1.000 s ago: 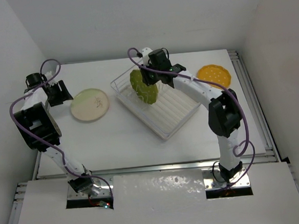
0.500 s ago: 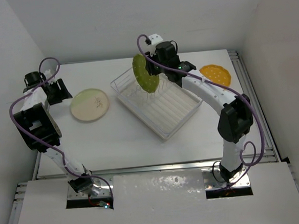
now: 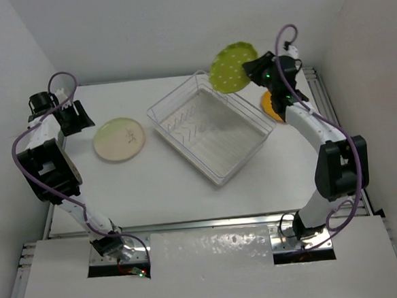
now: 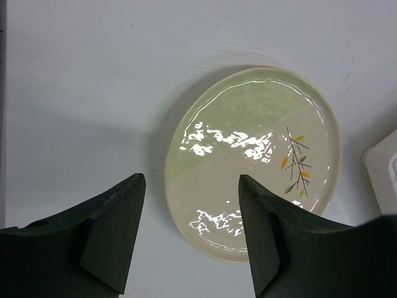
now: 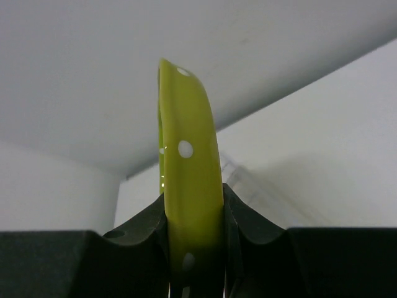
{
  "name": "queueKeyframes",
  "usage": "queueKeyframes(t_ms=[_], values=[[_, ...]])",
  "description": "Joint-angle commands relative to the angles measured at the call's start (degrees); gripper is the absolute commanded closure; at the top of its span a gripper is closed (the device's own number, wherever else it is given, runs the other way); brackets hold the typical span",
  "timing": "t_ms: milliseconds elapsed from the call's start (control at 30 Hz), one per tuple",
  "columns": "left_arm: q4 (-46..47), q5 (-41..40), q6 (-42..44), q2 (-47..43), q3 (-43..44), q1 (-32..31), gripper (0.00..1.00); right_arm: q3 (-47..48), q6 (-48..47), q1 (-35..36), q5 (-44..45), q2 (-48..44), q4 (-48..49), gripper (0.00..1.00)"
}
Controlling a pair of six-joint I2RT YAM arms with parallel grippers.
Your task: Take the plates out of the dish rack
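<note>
My right gripper should go across, down and right in the top view, and lower its plate onto the orange-yellow dotted plate (image 3: 270, 106).
My right gripper (image 3: 253, 68) is shut on the olive-green dotted plate (image 3: 233, 68) and holds it high above the table, past the far right corner of the white dish rack (image 3: 259, 145). In the right wrist view the plate (image 5: 189, 186) stands edge-on between my fingers (image 5: 149, 226). The rack shows no plates inside. The pale green-and-cream plate (image 3: 119, 138) lies flat on the table left of the rack. My left gripper (image 3: 75, 119) is open and empty just left of it; the left wrist view shows that plate (image 4: 254, 155) beyond my fingertips (image 4: 127, 211). The orange-yellow dotted plate (image 3: 270, 106) lies partly hidden under my right arm.
White walls close in at the back and both sides. The table's metal rail (image 3: 333, 119) runs along the right edge beside the orange plate.
My right gripper lifted the olive-green plate out of the rack and carried it up and to the right, towards the orange plate. The left gripper shifted only slightly.
</note>
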Motion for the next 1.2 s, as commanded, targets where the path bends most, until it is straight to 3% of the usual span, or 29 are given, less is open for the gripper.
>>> queueKeyframes(t_ms=[0, 300, 500, 733, 967, 1167], values=[[1.6, 1.4, -0.6, -4.0, 0.9, -0.3, 0.41, -8.3, 16.6, -5.7, 1.0, -6.9, 23.8, 1.0], [1.2, 2.2, -0.4, -3.8, 1.3, -0.3, 0.41, -24.5, 22.2, -12.7, 5.3, -14.0, 34.0, 1.0], [0.7, 2.8, -0.6, -3.3, 2.3, -0.3, 0.41, -32.0, 26.3, -22.5, 4.6, -15.1, 41.1, 1.0], [-0.4, 2.8, 0.0, -2.9, 2.7, -0.3, 0.41, -26.9, 17.9, -28.0, 0.9, -13.2, 34.8, 1.0], [-0.9, 2.1, 0.9, -2.9, 2.7, -0.3, 0.41, -21.3, 20.1, -37.5, -9.4, -10.4, 29.4, 1.0], [-0.9, 2.2, 0.6, -2.6, 3.3, -0.3, 0.41, -22.0, 19.3, -39.6, -11.8, -10.3, 30.1, 1.0]])
